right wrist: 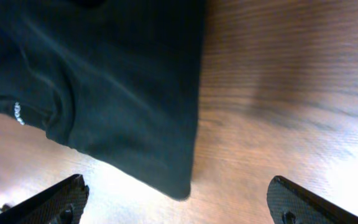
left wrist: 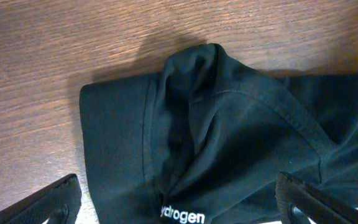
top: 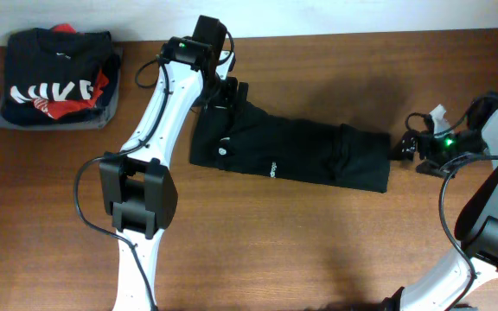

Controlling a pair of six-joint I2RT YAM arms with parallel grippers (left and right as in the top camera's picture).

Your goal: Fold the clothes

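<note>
Next, my right gripper will move down and across onto the garment's end edge, since that edge lies below it and to its left in the overhead view.
The plain black garment lies as a long folded strip across the middle of the table, with a tiny white logo. My left gripper is open and empty over the strip's left end. In the left wrist view its fingers straddle the bunched fabric with the white "hydrogen" lettering. My right gripper is open and empty just off the strip's right end. In the right wrist view the garment's corner lies between its fingers, untouched.
A stack of folded clothes sits at the far left: a black top with big white letters and red print on a grey garment. Bare wooden table lies in front of the strip. The table's far edge runs along the top.
</note>
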